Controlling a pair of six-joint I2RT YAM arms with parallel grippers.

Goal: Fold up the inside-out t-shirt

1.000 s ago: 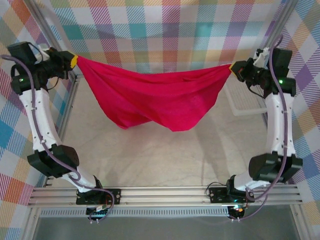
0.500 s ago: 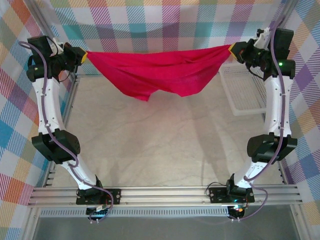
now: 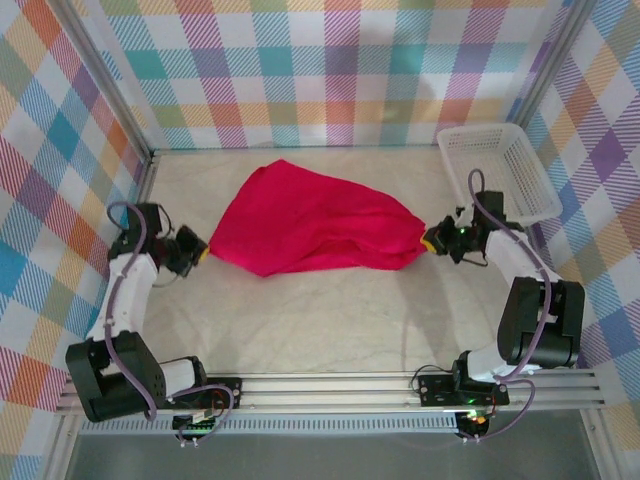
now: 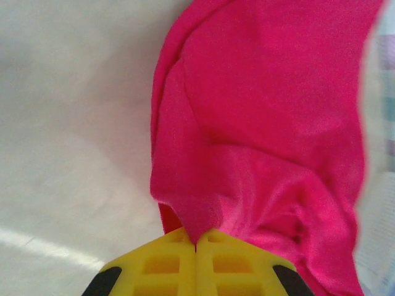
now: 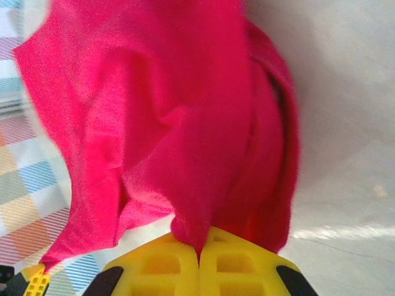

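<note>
The shirt's end is wrinkled, so my right gripper should next pull the bunched corner outward toward the mesh basket and release it on the tabletop there.
The inside-out t-shirt [image 3: 310,220] is a plain crimson cloth lying spread and wrinkled on the table between both arms. My left gripper [image 3: 203,251] is low at the shirt's left end, its yellow fingers shut on a pinch of the red fabric [image 4: 196,240]. My right gripper [image 3: 428,241] is low at the shirt's right end, likewise shut on a bunched corner [image 5: 197,243]. In the left wrist view the t-shirt [image 4: 271,123] stretches away over the pale table; in the right wrist view the t-shirt [image 5: 173,111] does the same. No white tag is visible.
A white mesh basket [image 3: 497,170] stands at the back right corner, close behind the right arm. Plaid walls enclose the table [image 3: 330,320] on three sides. Bare tabletop lies in front of the shirt, up to the rail at the near edge.
Both arms have dropped from high at the back down to the table and moved nearer, and the shirt that hung stretched between them now lies on the surface.
</note>
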